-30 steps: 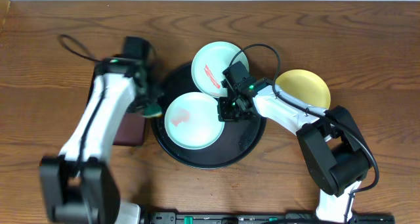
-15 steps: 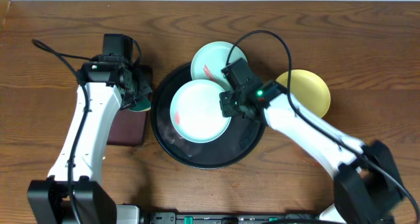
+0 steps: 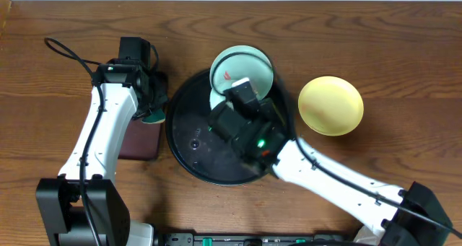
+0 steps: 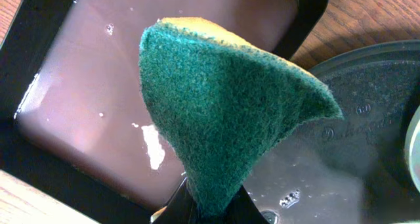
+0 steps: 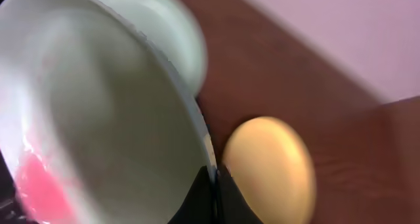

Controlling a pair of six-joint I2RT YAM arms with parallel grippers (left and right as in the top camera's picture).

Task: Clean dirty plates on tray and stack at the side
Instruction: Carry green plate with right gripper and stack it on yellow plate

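The mint-blue plate goes over, down and out of my right gripper next. The reason is that the yellow plate [image 3: 330, 105] [image 5: 270, 170] lies uncovered below the gripper, to its right in the overhead view.
My right gripper [image 5: 213, 184] is shut on the rim of a pale mint-blue plate [image 5: 111, 119] and holds it tilted, lifted above the black tray [image 3: 189, 148]. The plate has a red smear [image 5: 39, 184] low in its bowl. In the overhead view my right gripper [image 3: 225, 110] and arm hide most of it. A second mint-blue plate [image 3: 242, 67] with a red smear rests on the tray's far rim. The yellow plate [image 3: 330, 105] lies on the table to the right. My left gripper [image 4: 213, 207] is shut on a green sponge [image 4: 223, 112] at the tray's left edge.
A rectangular dark-brown tray [image 4: 98, 73] lies under my left gripper, left of the black tray, and shows in the overhead view [image 3: 137, 141]. The left arm's cable loops over the table at the back left [image 3: 68, 51].
My right gripper has lifted the near mint-blue plate off the black tray and tilted it up toward the camera. The left arm with the sponge has hardly moved in the last half second.
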